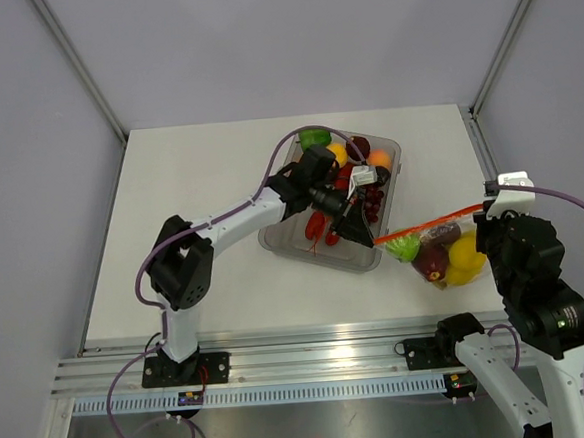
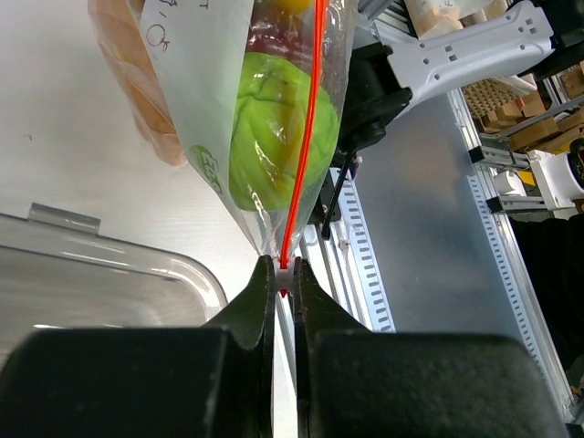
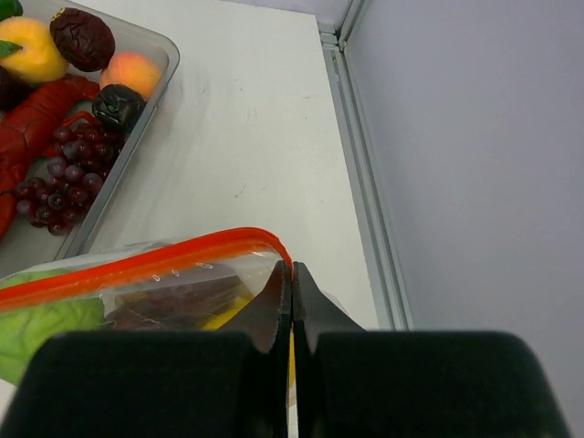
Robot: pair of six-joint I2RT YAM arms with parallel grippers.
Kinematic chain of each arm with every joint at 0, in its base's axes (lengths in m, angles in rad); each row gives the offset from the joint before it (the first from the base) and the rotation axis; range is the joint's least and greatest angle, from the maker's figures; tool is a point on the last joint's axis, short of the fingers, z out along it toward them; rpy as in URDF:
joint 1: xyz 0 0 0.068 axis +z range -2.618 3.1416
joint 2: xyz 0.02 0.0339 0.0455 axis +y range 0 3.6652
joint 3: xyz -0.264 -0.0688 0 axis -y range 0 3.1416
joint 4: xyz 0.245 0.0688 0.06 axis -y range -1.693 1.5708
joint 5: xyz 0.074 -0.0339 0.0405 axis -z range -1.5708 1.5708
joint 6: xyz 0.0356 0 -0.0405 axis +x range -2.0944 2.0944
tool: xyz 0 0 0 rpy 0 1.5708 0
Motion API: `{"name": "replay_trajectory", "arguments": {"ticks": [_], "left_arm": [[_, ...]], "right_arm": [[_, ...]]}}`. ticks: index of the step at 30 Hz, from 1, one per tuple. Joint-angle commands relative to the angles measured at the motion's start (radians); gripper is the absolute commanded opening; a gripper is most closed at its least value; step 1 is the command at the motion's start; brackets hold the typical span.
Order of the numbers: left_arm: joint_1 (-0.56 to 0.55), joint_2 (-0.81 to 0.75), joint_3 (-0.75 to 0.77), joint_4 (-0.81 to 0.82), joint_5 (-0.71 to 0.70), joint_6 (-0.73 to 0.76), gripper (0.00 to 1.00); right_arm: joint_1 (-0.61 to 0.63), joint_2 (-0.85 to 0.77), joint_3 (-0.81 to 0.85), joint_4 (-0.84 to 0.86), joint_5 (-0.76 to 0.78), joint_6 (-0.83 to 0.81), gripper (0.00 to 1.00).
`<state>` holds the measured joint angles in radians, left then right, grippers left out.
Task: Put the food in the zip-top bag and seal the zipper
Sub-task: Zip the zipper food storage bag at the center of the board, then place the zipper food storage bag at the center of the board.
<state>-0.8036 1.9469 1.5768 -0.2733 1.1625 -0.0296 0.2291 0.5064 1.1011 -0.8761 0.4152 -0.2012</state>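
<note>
My left gripper should next move back a little over the bare tabletop [image 2: 237, 260] beside the tray's near corner and then let go of the slider, because the white slider [image 2: 285, 274] is at the zipper's end.
The clear zip-top bag [image 1: 443, 254] hangs stretched between my two grippers, right of the tray. It holds a yellow fruit [image 1: 465, 257], a dark red fruit [image 1: 431, 263] and a green piece [image 1: 404, 249]. The orange-red zipper [image 1: 428, 224] runs taut along its top. My left gripper [image 1: 372, 238] is shut on the white slider [image 2: 285, 274] at the zipper's left end. My right gripper [image 1: 487, 210] is shut on the bag's right corner [image 3: 285, 258]. In the left wrist view the zipper [image 2: 310, 119] crosses the green piece [image 2: 269, 137].
The rigid clear tray [image 1: 393, 154] stands mid-table and holds the red lobster [image 3: 36, 119], purple grapes [image 3: 64, 182], an orange fruit [image 3: 132, 73] and other food. The metal frame rail [image 3: 365, 182] runs along the table's right edge. The near rail [image 1: 312, 358] carries the arm bases.
</note>
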Motion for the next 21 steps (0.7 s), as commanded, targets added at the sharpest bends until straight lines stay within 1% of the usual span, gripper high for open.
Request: {"name": "replay_trajectory", "arguments": {"ticks": [1, 6, 7, 8, 9, 10, 11, 13, 14, 15, 16, 17, 18, 19, 20, 21], "left_arm": [[0.009, -0.075, -0.037, -0.043, -0.021, 0.034, 0.00], [-0.017, -0.089, -0.046, 0.020, -0.012, -0.016, 0.00], [-0.022, -0.091, -0.061, 0.043, 0.000, -0.053, 0.00], [-0.028, -0.091, -0.070, 0.122, 0.012, -0.084, 0.00], [-0.045, -0.091, -0.080, 0.161, 0.020, -0.143, 0.00], [-0.055, -0.089, -0.083, 0.190, 0.026, -0.165, 0.00], [-0.065, -0.089, -0.089, 0.248, 0.022, -0.187, 0.00], [-0.095, -0.085, -0.089, 0.305, 0.014, -0.249, 0.00], [-0.103, -0.083, -0.089, 0.371, -0.004, -0.275, 0.00], [-0.117, -0.075, -0.092, 0.411, -0.018, -0.341, 0.00], [-0.118, -0.071, -0.095, 0.451, -0.058, -0.381, 0.14], [-0.118, -0.071, -0.100, 0.533, -0.073, -0.423, 0.45], [-0.115, -0.071, -0.113, 0.549, -0.098, -0.461, 0.54], [-0.111, -0.084, -0.119, 0.551, -0.118, -0.458, 0.60], [-0.099, -0.097, -0.124, 0.522, -0.160, -0.446, 0.69], [-0.091, -0.114, -0.132, 0.501, -0.187, -0.416, 0.93]], "right_arm": [[-0.002, -0.002, 0.000, 0.157, 0.076, 0.000, 0.00], [-0.004, 0.053, -0.039, 0.247, 0.036, 0.036, 0.00], [-0.002, 0.067, -0.050, 0.273, 0.031, 0.036, 0.00], [-0.004, 0.084, -0.059, 0.326, 0.027, 0.036, 0.00], [-0.004, 0.125, -0.073, 0.354, 0.025, 0.033, 0.00], [-0.002, 0.150, -0.082, 0.388, 0.025, 0.029, 0.00], [-0.002, 0.174, -0.090, 0.458, 0.030, 0.020, 0.00], [-0.004, 0.257, -0.112, 0.538, 0.045, 0.010, 0.00], [-0.007, 0.286, -0.118, 0.619, 0.053, -0.001, 0.00], [-0.010, 0.353, -0.127, 0.653, 0.057, -0.006, 0.00], [-0.032, 0.389, -0.127, 0.686, 0.060, -0.004, 0.00], [-0.049, 0.424, -0.126, 0.716, 0.053, 0.026, 0.07], [-0.069, 0.495, -0.097, 0.709, 0.037, 0.052, 0.31], [-0.091, 0.520, -0.078, 0.691, 0.002, 0.080, 0.46], [-0.094, 0.538, -0.060, 0.656, -0.009, 0.126, 0.59], [-0.094, 0.552, -0.034, 0.643, -0.025, 0.141, 0.69]]}}
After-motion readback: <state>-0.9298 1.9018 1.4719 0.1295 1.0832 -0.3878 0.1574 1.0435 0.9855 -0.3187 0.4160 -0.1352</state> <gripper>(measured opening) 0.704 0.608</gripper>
